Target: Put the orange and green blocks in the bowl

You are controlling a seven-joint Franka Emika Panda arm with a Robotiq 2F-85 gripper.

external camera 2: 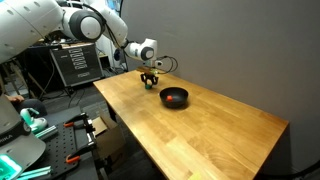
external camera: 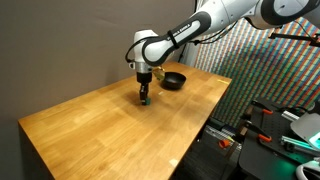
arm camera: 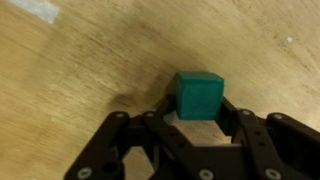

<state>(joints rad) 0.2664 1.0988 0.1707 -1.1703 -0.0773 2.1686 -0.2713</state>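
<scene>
Next, my gripper rises with the green block [external camera: 145, 101], moves across over the bowl's open inside and releases, because the bowl's rim stands above the tabletop.
A green block [arm camera: 199, 95] sits between my gripper's [arm camera: 200, 112] two black fingers in the wrist view, and both fingers touch its sides. In both exterior views the gripper [external camera: 145, 92] [external camera 2: 150, 80] points straight down with the green block [external camera: 145, 101] at its tips, at or just above the wooden table. A black bowl [external camera: 173, 80] [external camera 2: 174, 97] stands a short way from the gripper. A small red cube [external camera 2: 172, 100] shows inside the bowl.
The wooden table [external camera: 110, 125] [external camera 2: 200, 135] stands before a dark wall. Clamps, cables and equipment [external camera: 265, 130] crowd one side of it, and a grey cabinet stands beyond its end.
</scene>
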